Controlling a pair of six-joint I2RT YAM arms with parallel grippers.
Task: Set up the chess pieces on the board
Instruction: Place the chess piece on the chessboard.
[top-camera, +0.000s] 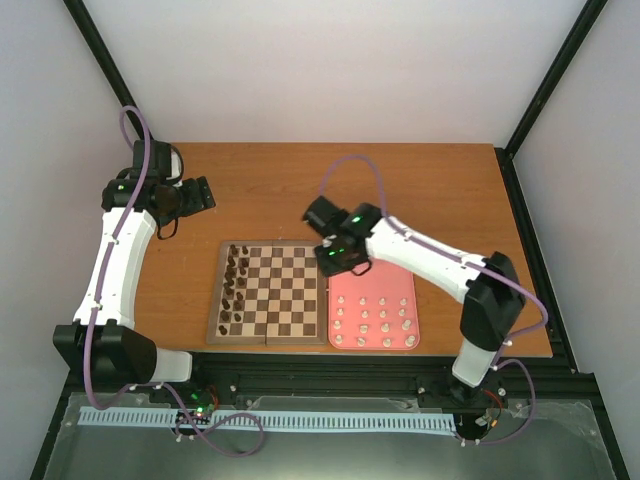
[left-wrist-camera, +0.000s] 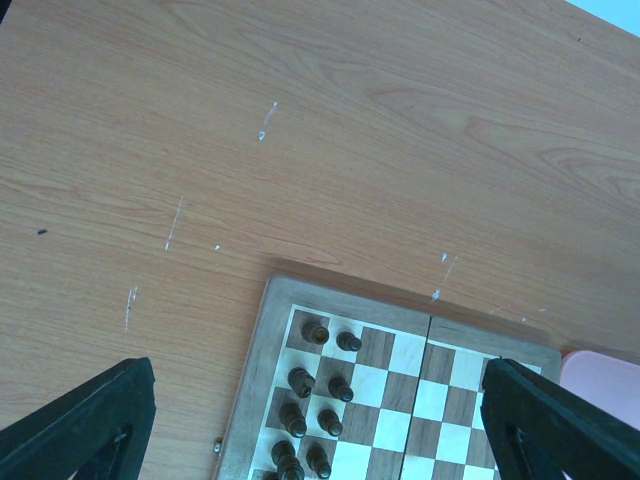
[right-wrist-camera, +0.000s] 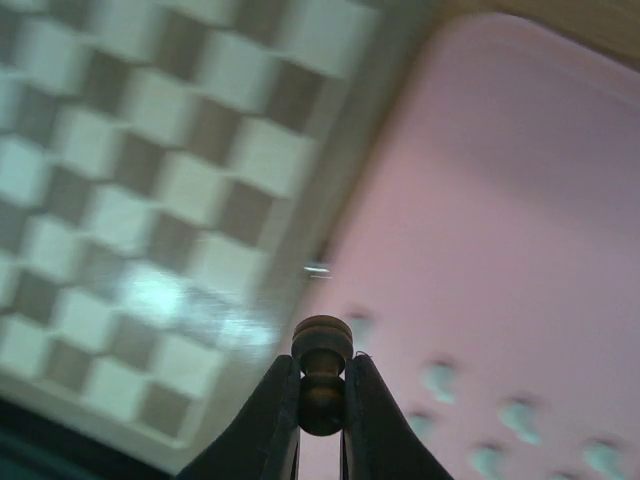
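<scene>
The empty square beside the near corner chess piece (top-camera: 236, 330) is below and to the left in the top view, so the robot's right gripper will move across the board next, go down and let go.
The wooden chessboard (top-camera: 268, 292) lies at the table's front centre. Several dark brown pieces (top-camera: 236, 284) stand in its two left columns; they also show in the left wrist view (left-wrist-camera: 318, 390). Several cream-white pieces (top-camera: 375, 320) stand on the pink tray (top-camera: 398, 284). My right gripper (right-wrist-camera: 321, 400) is shut on a dark brown chess piece (right-wrist-camera: 321, 375), held above the line between the board's right border (right-wrist-camera: 330, 215) and the tray (right-wrist-camera: 500, 200). My left gripper (top-camera: 200, 193) is open and empty, raised over the bare table behind the board's far left corner.
The pink tray sits directly against the board's right side. Bare wooden table (top-camera: 400, 175) stretches behind the board and tray. Black frame posts (top-camera: 545, 90) rise at the back corners. The table's front edge is just in front of the board.
</scene>
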